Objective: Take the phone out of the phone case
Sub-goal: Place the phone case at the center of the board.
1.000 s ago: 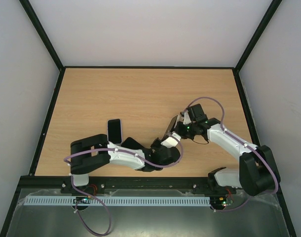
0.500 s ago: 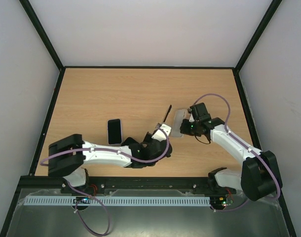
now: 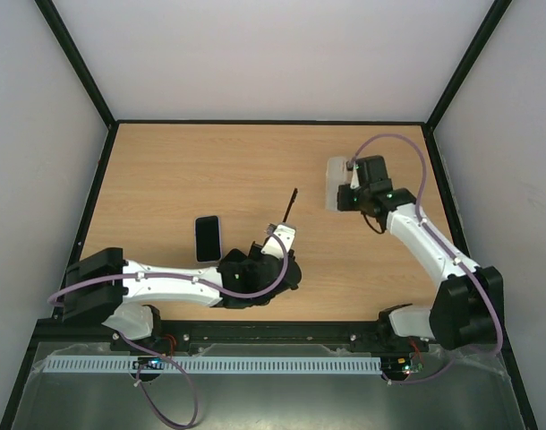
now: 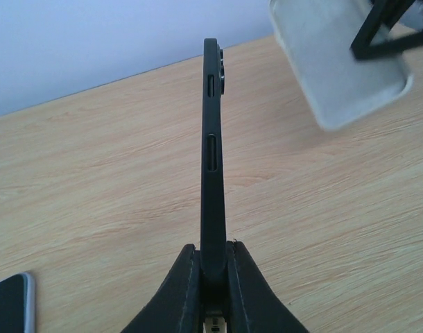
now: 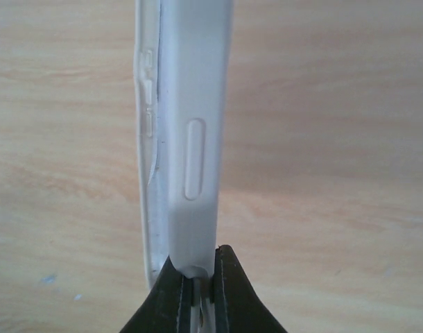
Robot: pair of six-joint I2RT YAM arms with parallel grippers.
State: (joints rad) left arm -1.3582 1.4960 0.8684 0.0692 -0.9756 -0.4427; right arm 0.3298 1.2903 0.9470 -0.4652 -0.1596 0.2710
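My left gripper needs to move down and outward, tilt the phone flatter and let go of it on the bare tabletop ahead, because the black phone [image 3: 289, 205] is clear of the case.
My left gripper [image 3: 278, 229] is shut on the black phone [image 3: 289, 205], which stands on edge above the table. In the left wrist view the phone [image 4: 213, 146] rises straight from my shut left gripper [image 4: 213, 258], with its side buttons and camera bump showing. My right gripper [image 3: 347, 193] is shut on the pale phone case [image 3: 334, 183], held at the right back, well apart from the phone. In the right wrist view the case [image 5: 187, 132] stands edge-on in my right gripper [image 5: 196, 267], and it holds no phone. The case also shows in the left wrist view [image 4: 340, 62].
Another black phone [image 3: 208, 237] lies flat on the wooden table [image 3: 210, 170] left of my left gripper; its corner shows in the left wrist view [image 4: 10, 305]. Black frame rails border the table, with walls on three sides.
The phone and case have come apart. My right gripper carried the case back and right. My left arm drew back toward the left with the phone on edge.
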